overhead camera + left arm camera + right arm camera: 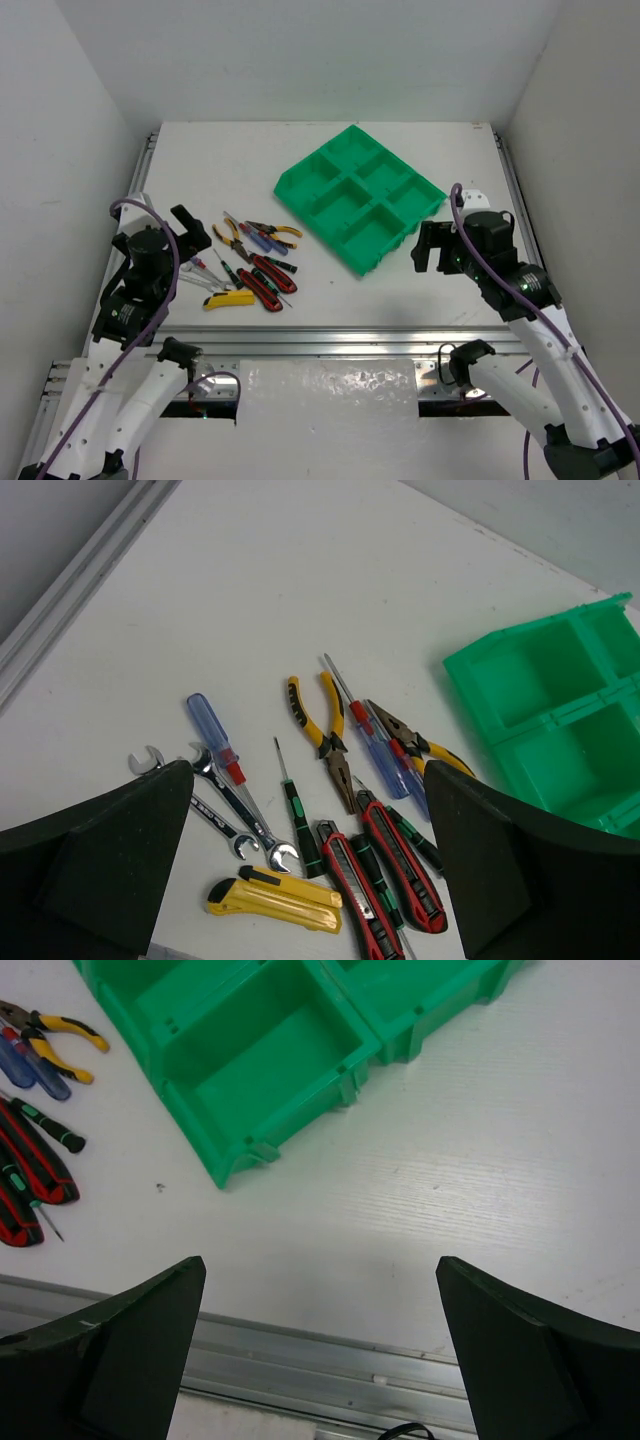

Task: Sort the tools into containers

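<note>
The tray-side red utility knife is below my right gripper and to its left in the top view, so my right gripper needs to move across and down onto it next.
The tools lie in a loose cluster on the white table's left. They include a yellow utility knife (275, 898), two red utility knives (400, 865), two metal wrenches (240, 810), yellow-handled pliers (325, 740), a blue-handled screwdriver (212, 730) and a green-black screwdriver (297, 815). The cluster also shows in the top view (250, 265). The green organizer tray (368, 192) sits diagonally at centre-right, its compartments empty. My left gripper (308, 768) is open above the cluster's near side. My right gripper (320, 1262) is open and empty over bare table near the tray's front corner (225, 1165).
An aluminium rail (320, 340) runs along the table's near edge and shows under my right gripper (300, 1360). Another rail (80, 590) borders the left side. White walls enclose the table on the left, right and back.
</note>
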